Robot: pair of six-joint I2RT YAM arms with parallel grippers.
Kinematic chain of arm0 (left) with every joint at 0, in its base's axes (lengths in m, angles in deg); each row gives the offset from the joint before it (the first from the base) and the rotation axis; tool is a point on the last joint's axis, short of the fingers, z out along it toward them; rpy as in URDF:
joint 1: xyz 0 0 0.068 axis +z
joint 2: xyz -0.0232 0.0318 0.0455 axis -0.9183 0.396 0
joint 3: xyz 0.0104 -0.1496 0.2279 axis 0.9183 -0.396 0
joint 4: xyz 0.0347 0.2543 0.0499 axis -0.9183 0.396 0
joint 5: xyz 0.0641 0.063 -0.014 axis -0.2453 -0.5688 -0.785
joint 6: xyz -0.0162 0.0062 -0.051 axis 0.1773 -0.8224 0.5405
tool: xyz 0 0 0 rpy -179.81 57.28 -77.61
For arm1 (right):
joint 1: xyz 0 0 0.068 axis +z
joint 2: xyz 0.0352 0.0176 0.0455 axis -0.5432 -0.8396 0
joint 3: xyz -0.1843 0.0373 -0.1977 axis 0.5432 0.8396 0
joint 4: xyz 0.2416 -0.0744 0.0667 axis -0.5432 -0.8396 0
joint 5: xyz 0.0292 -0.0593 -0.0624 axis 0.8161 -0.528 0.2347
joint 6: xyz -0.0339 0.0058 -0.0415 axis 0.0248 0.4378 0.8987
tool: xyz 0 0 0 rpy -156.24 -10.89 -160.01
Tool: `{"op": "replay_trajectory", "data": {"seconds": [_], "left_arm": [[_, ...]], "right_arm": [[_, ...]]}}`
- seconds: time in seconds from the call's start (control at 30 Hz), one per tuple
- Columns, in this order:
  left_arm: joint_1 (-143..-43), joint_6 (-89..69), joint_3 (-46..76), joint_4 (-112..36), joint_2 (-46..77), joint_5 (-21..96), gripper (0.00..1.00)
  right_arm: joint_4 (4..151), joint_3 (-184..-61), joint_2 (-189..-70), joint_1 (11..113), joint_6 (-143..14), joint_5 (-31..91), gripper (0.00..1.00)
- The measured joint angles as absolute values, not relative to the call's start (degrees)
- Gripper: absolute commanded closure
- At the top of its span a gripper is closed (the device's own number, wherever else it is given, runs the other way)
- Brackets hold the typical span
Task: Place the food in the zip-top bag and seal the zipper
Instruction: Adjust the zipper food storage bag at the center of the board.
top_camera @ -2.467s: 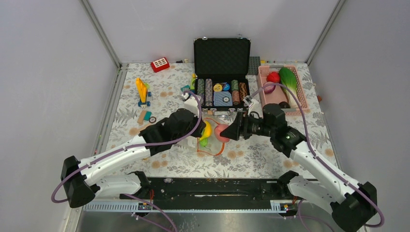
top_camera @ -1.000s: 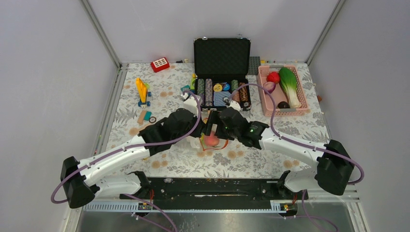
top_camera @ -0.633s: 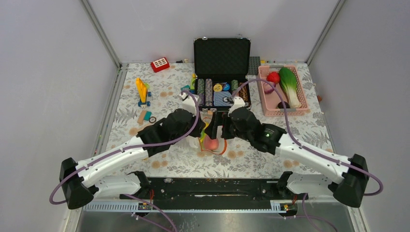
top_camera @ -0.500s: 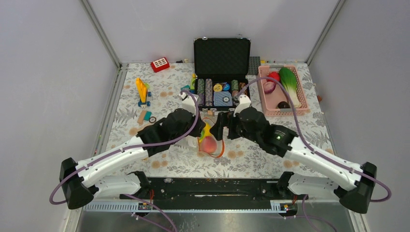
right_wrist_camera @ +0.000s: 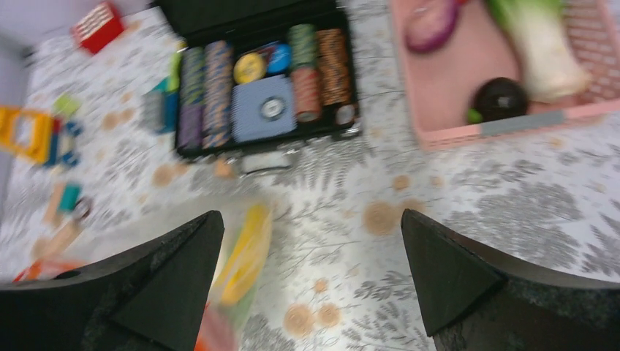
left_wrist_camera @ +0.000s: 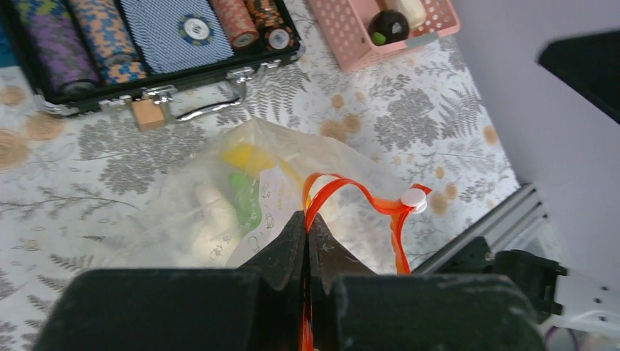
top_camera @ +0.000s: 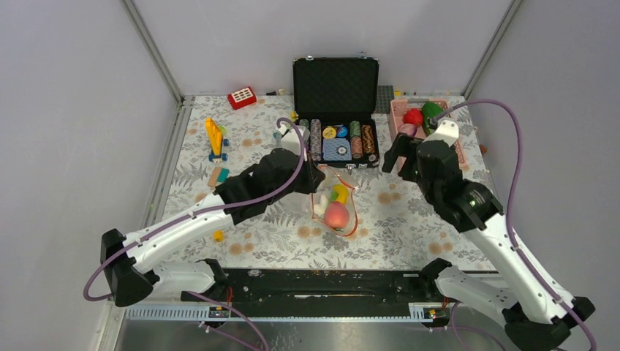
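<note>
The purple piece (top_camera: pixel 407 129) is below and outward of my right gripper, so my right gripper will next move outward and down into the pink basket, onto that piece.
The clear zip-top bag (top_camera: pixel 335 208) lies mid-table with a yellow banana (top_camera: pixel 338 194), a green piece and a pink-red round fruit (top_camera: pixel 335 215) inside. My left gripper (top_camera: pixel 312 180) is shut on the orange-red zipper strip (left_wrist_camera: pixel 333 191) at the bag's mouth (left_wrist_camera: pixel 219 197); a white slider (left_wrist_camera: pixel 413 197) sits on the strip. My right gripper (top_camera: pixel 398 162) is open and empty, above the table between the bag and the pink basket (top_camera: pixel 457 142). The basket holds a red fruit (top_camera: pixel 414 116), cabbage (right_wrist_camera: pixel 545 51), a purple piece (right_wrist_camera: pixel 431 16) and a dark round item (right_wrist_camera: pixel 499 99).
An open black case of poker chips (top_camera: pixel 335 139) stands just behind the bag. Building blocks (top_camera: pixel 215 139) and a red block (top_camera: pixel 242 97) lie at the back left. A small yellow piece (top_camera: pixel 218 235) lies near the left arm. Walls close the sides and back.
My right gripper let the pink-red fruit into the bag, then drew back and swung right toward the pink basket. My left gripper shifted right with the bag's mouth.
</note>
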State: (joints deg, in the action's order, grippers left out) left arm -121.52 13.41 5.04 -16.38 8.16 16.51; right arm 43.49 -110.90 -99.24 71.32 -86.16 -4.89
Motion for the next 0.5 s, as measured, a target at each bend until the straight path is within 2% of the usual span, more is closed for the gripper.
{"op": "replay_trajectory", "data": {"seconds": [0.2, 0.3, 0.5], "left_arm": [[-118.49, 19.57, 4.8, -19.12, 9.65, 22.28, 1.0], [-115.45, 22.09, 2.81, -21.3, 10.76, 25.82, 1.0], [-114.2, 22.33, 1.1, -18.68, 13.91, 28.2, 1.0]], "right_arm": [[41.26, -116.43, -109.99, 56.89, -86.16, -3.89, 0.0], [41.26, -120.93, -119.35, 50.16, -86.23, -1.85, 0.01], [41.11, -133.08, -140.24, 41.2, -88.39, 4.44, 0.08]]}}
